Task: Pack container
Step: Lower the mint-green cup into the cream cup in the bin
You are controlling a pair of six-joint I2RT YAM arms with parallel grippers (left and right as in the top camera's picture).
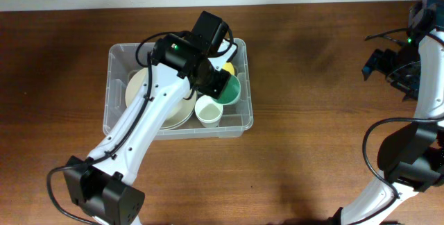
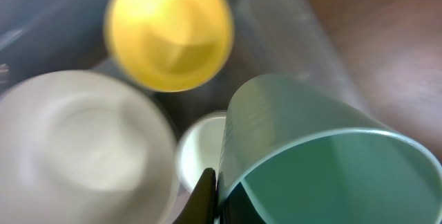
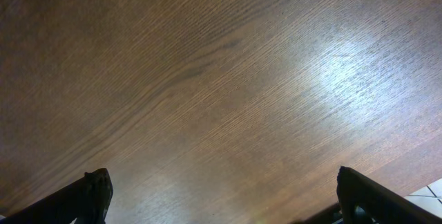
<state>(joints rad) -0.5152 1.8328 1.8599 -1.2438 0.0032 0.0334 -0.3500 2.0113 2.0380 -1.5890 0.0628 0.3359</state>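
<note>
The green cup shifts over and down in my left gripper next for release into the white cup (image 1: 209,111) (image 2: 200,148), whose opening lies below, to the left in the overhead view.
The clear plastic container (image 1: 116,51) stands at the table's back left. In it lie a cream plate (image 1: 142,86), a white cup (image 1: 209,111) and a yellow cup (image 1: 229,67). My left gripper (image 1: 220,86) is above the container at its right side, shut on the rim of a green cup (image 1: 231,92). In the left wrist view the green cup (image 2: 324,162) is pinched between the fingers (image 2: 215,196), above the white cup (image 2: 200,148), with the yellow cup (image 2: 169,30) and cream plate (image 2: 76,141) beyond. My right gripper (image 3: 221,196) is open and empty over bare table.
The right arm (image 1: 409,58) is raised at the far right edge of the wooden table (image 1: 312,142). The left arm reaches across the container from the front left.
</note>
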